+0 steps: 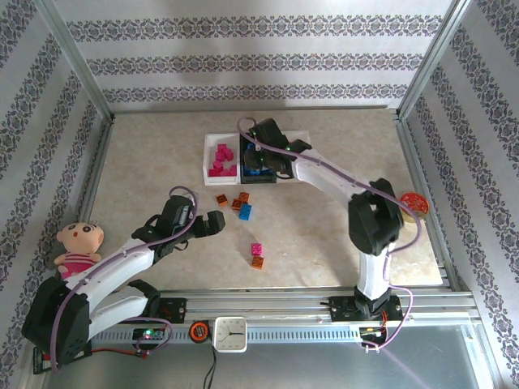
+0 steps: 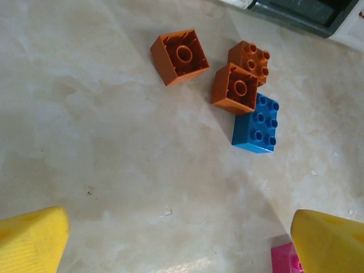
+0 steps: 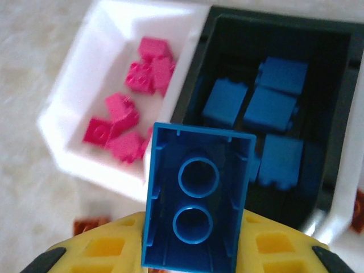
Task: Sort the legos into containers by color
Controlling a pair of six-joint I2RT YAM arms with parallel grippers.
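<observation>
The loose pink lego (image 1: 256,249) (image 2: 285,259) is beside the orange one. My left gripper needs to move back and down onto it next.
My right gripper (image 3: 193,250) is shut on a long blue lego (image 3: 196,202), its hollow underside toward the camera. It hangs over the black container (image 3: 187,91), which holds several blue legos (image 3: 273,105). The white container (image 3: 85,74) beside it holds several pink legos (image 3: 122,122). My left gripper (image 2: 182,242) stands open above bare table. Ahead of it lie three orange legos (image 2: 236,88) and a blue lego (image 2: 257,124); a pink lego (image 2: 282,259) sits by its right finger (image 2: 333,242). From above, right gripper (image 1: 261,158) is over the containers (image 1: 209,154), left gripper (image 1: 212,223) short of the loose legos (image 1: 245,212).
A pink lego (image 1: 256,249) and an orange one (image 1: 258,262) lie together nearer the front. A doll (image 1: 77,247) sits at the left edge, a white clock (image 1: 230,332) on the front rail, a red-orange disc (image 1: 413,202) at the right. Metal frame posts border the table.
</observation>
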